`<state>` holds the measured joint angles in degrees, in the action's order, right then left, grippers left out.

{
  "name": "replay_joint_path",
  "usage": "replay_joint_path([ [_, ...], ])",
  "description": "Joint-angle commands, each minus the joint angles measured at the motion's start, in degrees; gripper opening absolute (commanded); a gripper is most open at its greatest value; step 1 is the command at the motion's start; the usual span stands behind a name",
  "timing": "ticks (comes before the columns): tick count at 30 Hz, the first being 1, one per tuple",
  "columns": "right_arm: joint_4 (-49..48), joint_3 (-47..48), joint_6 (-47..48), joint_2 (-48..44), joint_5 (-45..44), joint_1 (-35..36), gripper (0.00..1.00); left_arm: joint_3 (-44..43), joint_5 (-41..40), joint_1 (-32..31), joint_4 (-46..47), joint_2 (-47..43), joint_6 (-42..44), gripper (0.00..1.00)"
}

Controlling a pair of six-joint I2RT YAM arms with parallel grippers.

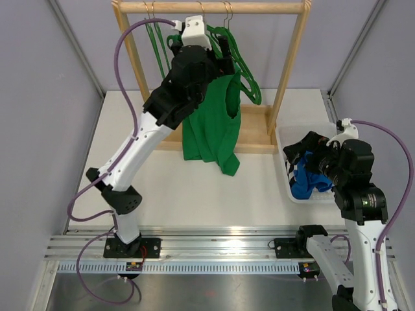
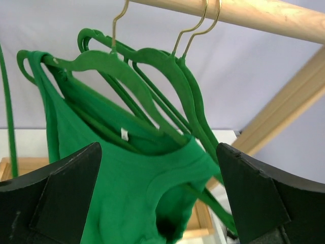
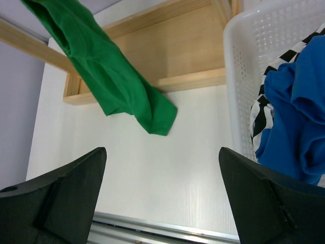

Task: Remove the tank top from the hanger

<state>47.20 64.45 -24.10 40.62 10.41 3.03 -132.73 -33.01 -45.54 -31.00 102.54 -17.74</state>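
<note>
My left gripper is to move outward next and close on the hanger's bare arm just above the tank top's slipped shoulder, because the arm is clear of cloth there.
A green tank top [image 1: 211, 126] hangs from a green hanger [image 2: 127, 73] on the wooden rail [image 1: 211, 8]; its hem reaches the table. One strap sits on the hanger's left end; the other shoulder has slid down the right arm [image 2: 195, 152]. My left gripper [image 2: 158, 203] is open, raised just in front of the top's neckline, jaws either side of the cloth without touching it. My right gripper [image 3: 160, 203] is open and empty, high above the table; the top's hem and the basket show in its view [image 3: 152, 114].
More green hangers [image 2: 195, 96] hang on the same rail. The wooden rack's base [image 1: 256, 133] and posts stand at the back. A white basket [image 1: 285, 175] at the right holds blue and striped clothes [image 3: 297, 117].
</note>
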Motion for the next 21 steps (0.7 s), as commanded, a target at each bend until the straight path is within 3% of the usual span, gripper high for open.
replay_joint_path([
  [1,1.4,-0.11,1.68,-1.24,6.37,-0.13,1.0,-5.52,-6.17,0.01,7.8,4.06,2.7,0.99],
  [5,2.46,-0.29,2.12,-3.0,7.77,-0.04,0.99,-6.85,-9.96,0.97,7.89,6.27,4.11,0.99],
  [7,2.55,0.06,2.12,-4.06,8.13,-0.13,1.0,-6.84,-9.53,2.64,7.02,6.88,2.63,0.94],
  [21,2.81,3.41,1.51,-4.06,9.98,-0.04,1.0,-9.66,4.88,10.56,-4.33,8.9,-2.92,0.86],
])
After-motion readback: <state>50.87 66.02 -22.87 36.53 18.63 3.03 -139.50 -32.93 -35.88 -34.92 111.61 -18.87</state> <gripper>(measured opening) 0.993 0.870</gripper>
